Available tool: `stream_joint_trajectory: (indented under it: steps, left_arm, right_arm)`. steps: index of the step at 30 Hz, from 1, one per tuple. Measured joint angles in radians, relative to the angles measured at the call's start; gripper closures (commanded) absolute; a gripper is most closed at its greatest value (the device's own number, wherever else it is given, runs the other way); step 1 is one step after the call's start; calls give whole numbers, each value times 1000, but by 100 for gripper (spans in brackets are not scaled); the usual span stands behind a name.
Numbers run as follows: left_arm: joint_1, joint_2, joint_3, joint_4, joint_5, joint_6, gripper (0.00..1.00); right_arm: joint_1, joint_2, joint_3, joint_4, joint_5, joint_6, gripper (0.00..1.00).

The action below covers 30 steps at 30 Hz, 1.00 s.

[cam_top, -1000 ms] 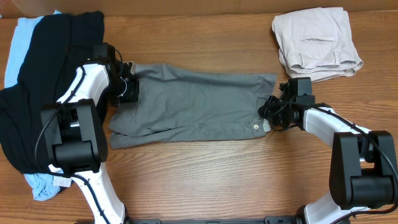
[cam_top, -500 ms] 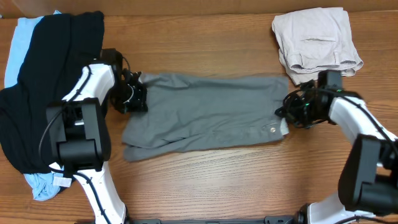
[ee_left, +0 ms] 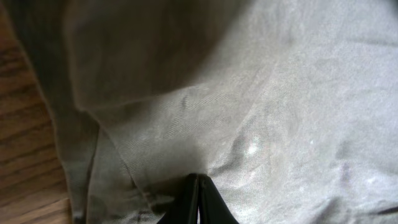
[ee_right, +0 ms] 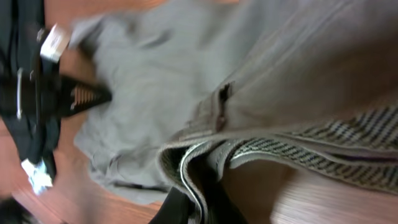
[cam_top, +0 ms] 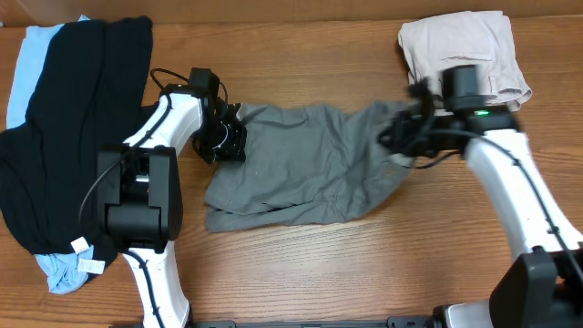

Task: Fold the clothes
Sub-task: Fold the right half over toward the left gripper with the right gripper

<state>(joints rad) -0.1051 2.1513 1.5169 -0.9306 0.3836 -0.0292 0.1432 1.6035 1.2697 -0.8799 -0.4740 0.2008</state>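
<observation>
Before opening, my right gripper should carry the lifted waistband over the cloth toward the opposite end of the shorts [cam_top: 250, 162] [ee_right: 119, 107], which my left gripper pins.
The grey-olive shorts [cam_top: 301, 169] lie bunched across the middle of the table. My left gripper [cam_top: 228, 141] is shut on the shorts' left end; in the left wrist view the closed fingertips [ee_left: 198, 199] pinch the grey cloth [ee_left: 249, 93]. My right gripper [cam_top: 401, 137] is shut on the waistband at the right end, lifted off the table. The right wrist view shows the striped waistband lining [ee_right: 298, 149] folded between the fingers [ee_right: 198, 208].
A black garment [cam_top: 73, 128] over a light-blue one [cam_top: 32, 55] lies at the left edge. Folded beige shorts [cam_top: 465, 55] sit at the back right, just behind my right arm. Bare wood table [cam_top: 319, 273] shows in front.
The left gripper moved to the right, toward the other. The right gripper swung left and lifted the waistband. The shorts went from stretched flat to bunched and shorter.
</observation>
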Motion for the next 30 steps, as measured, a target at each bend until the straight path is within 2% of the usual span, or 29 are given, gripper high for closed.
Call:
stream_joint_trajectory:
  steps: [7,11,15,24,28,30]
  left_arm:
    - [0,0,0,3,3,-24,96]
    - [0,0,0,7,6,-25,96]
    - [0,0,0,11,9,-28,96]
    - [0,1,5,-28,10,-29,96]
    - [2,17,59,-163,9,-28,84]
    - [6,26,122,-250,2,-22,71]
  right_arm:
    - [332,0,0,206,126,97,96]
    - [454,1,0,319,197,145,96]
    - [508,27,0,378,251,188,96]
    - [512,164,0,469,268,267,96]
    - [512,179,0,488,268,280,96]
    - [512,181,0,488,268,285,96]
